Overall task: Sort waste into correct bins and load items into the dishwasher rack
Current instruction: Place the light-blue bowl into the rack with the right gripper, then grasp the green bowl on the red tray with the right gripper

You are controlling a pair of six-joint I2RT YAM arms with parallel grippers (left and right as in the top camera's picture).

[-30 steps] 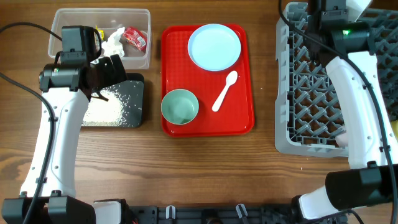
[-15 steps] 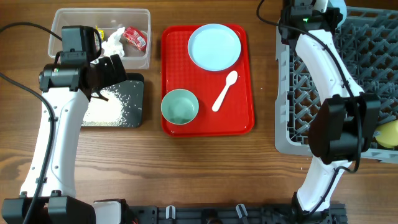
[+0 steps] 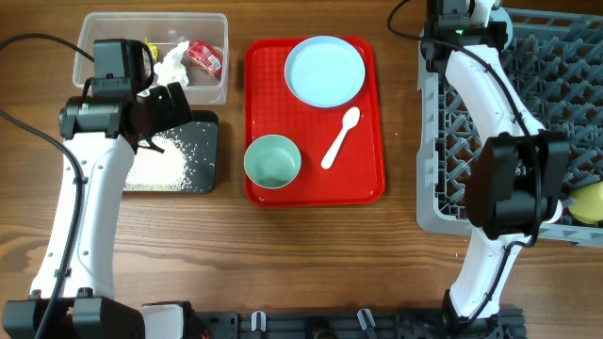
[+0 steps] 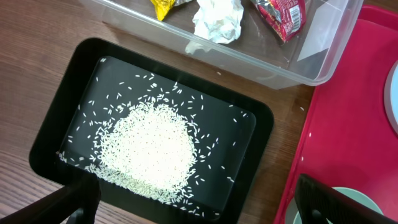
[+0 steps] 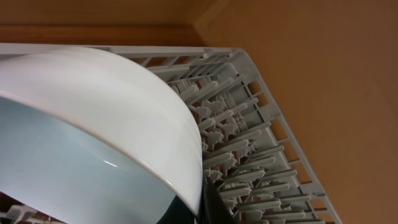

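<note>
The right gripper will next lower the pale blue bowl (image 5: pixel 93 137) onto the far pegs of the grey rack and let go of the bowl's rim, because those pegs are below the bowl.
My left gripper (image 3: pixel 170 108) (image 4: pixel 196 194) is open and empty, hovering over the black tray (image 3: pixel 203 151) (image 4: pixel 255 134), which holds a pile of rice (image 3: pixel 158 166) (image 4: pixel 152 146). The clear tub (image 3: pixel 213 90) (image 4: pixel 323 59) holds a yellow wrapper (image 4: pixel 165 6), a white napkin (image 3: pixel 171 66) (image 4: pixel 216 18) and a red/silver wrapper (image 3: pixel 203 58) (image 4: pixel 283 12). My right gripper (image 5: pixel 205 206) is shut on the rim of the pale blue bowl (image 5: pixel 93 137), over the far part of the grey rack (image 3: pixel 433 188) (image 5: pixel 249 155). The plate (image 3: pixel 324 71), mint bowl (image 3: pixel 272 161) and spoon (image 3: pixel 339 138) lie on the red tray (image 3: pixel 369 181).
A yellow cup (image 3: pixel 590 202) sits in the rack at its right edge. The right arm (image 3: pixel 490 104) stretches along the rack's left side to its far corner. Bare wooden table lies between the red tray and the rack.
The right arm has swung from over the rack's middle towards its far left corner, uncovering the yellow cup. The left arm has not moved.
</note>
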